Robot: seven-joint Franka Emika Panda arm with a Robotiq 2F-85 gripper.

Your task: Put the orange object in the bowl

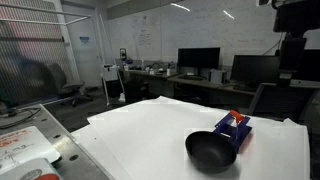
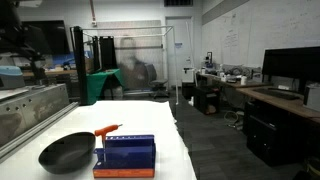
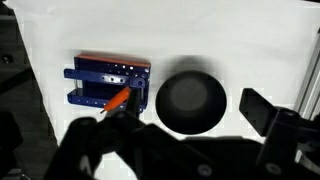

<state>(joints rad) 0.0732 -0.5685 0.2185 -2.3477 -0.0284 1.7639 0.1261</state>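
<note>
I need to lower my gripper and turn its fingers across the stick before I grab the orange object (image 1: 237, 116) (image 3: 118, 99) on the holder's edge by the bowl.
The orange object (image 3: 118, 100) is a hex key with an orange-red T-handle that stands upright in the blue block-like holder (image 3: 105, 80), at the edge nearest the bowl. It shows in both exterior views (image 2: 107, 129) (image 1: 233, 117). The matt black bowl (image 3: 190, 100) stands empty on the white table right beside the holder, also in both exterior views (image 1: 210, 151) (image 2: 67, 153). My gripper (image 3: 192, 108) is open and empty, high above the bowl. Its left finger partly covers the upper right end of the orange object's handle in the wrist view.
The blue holder (image 2: 127, 155) has an orange base. The white table (image 1: 150, 125) reaches out around both things. A metal cart (image 1: 25, 145) stands beside the table. Desks with monitors (image 1: 200, 60) stand behind. The table edge (image 2: 185, 150) runs close to the holder.
</note>
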